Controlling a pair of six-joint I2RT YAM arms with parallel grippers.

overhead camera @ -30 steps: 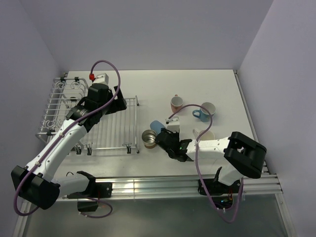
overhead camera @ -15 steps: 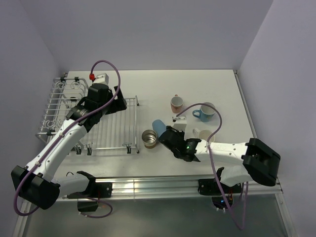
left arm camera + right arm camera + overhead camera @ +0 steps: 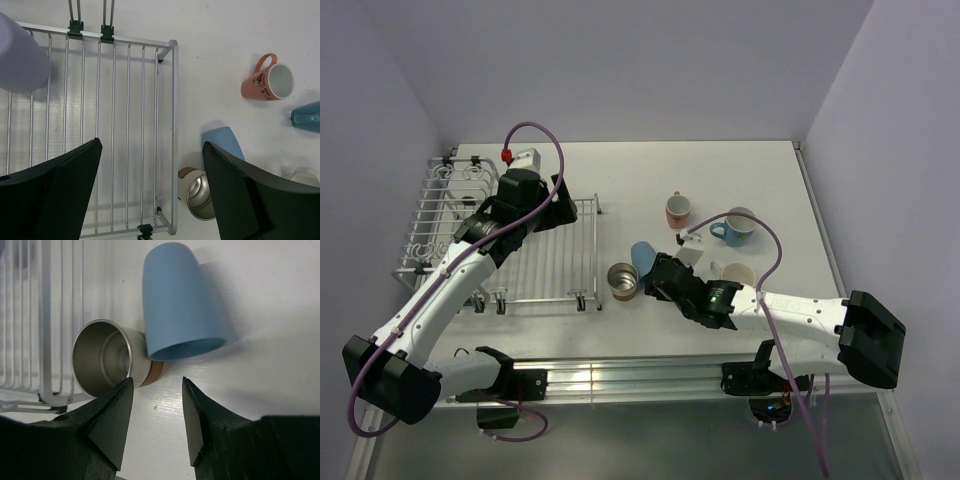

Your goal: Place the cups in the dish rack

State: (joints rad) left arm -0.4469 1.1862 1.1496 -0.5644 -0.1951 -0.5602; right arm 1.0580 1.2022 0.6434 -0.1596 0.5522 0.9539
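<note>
The robot's right gripper will next move down and outward, tilting flatter, onto the mid-blue cup's rim by the steel cup (image 3: 642,279), because the mid-blue cup's rim is just below and outward of it.
The dish rack (image 3: 555,262) (image 3: 125,100) stands at the left, with a lavender cup (image 3: 20,55) in its far corner. My left gripper (image 3: 542,208) (image 3: 150,165) hangs open above the rack, holding nothing. Just right of the rack a steel cup (image 3: 622,281) (image 3: 107,357) stands upright and a mid-blue cup (image 3: 642,251) (image 3: 177,305) lies on its side, touching it. My right gripper (image 3: 652,280) (image 3: 156,385) is low at the table just short of both, open and empty. Further right are a salmon mug (image 3: 677,211) (image 3: 267,82), a light-blue mug (image 3: 734,227) and a cream cup (image 3: 736,273).
The rack has an upright looped section (image 3: 450,185) at its far left. The right arm's cable (image 3: 760,240) arches over the light-blue mug and cream cup. Walls close in the table on the left, back and right.
The right arm's elbow has swung out to the right and its gripper has turned toward the standing steel cup and the lying blue cup. The left arm has not moved.
</note>
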